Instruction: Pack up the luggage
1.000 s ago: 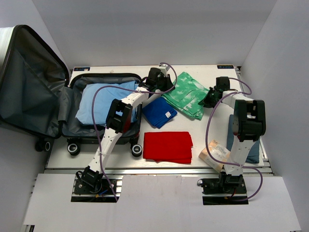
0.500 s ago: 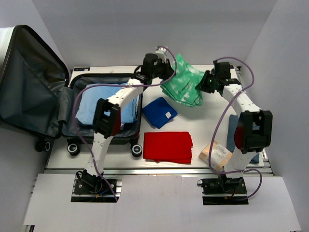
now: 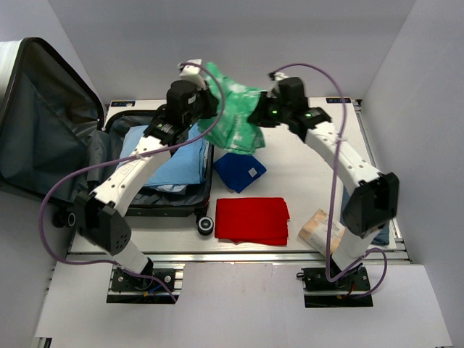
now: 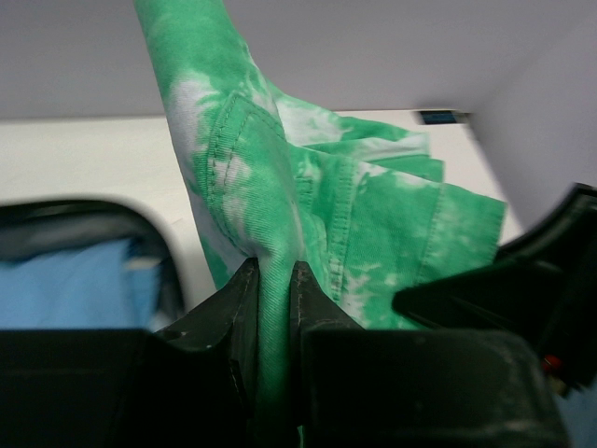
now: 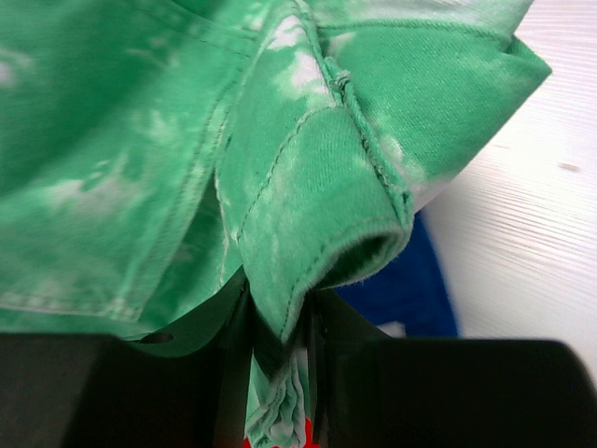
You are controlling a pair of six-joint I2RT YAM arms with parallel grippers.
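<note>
The left gripper needs to bring the tie-dye garment toward the raised lid next, then lower it onto the light-blue garment.
The luggage lies open at the left, its grey-lined lid raised, a folded light-blue garment inside. A green-and-white tie-dye garment hangs in the air between both grippers, above the table's back middle. My left gripper is shut on its left edge; the cloth shows pinched between the fingers in the left wrist view. My right gripper is shut on its right edge, cloth folded between the fingers in the right wrist view.
A folded dark-blue cloth lies under the hanging garment. A folded red cloth lies in front of it. A tan packet and a blue-grey cloth lie at the right front, by the right arm.
Both grippers have lifted the green garment off the table and carried it leftward, toward the open luggage. The two arms have swung left with it.
</note>
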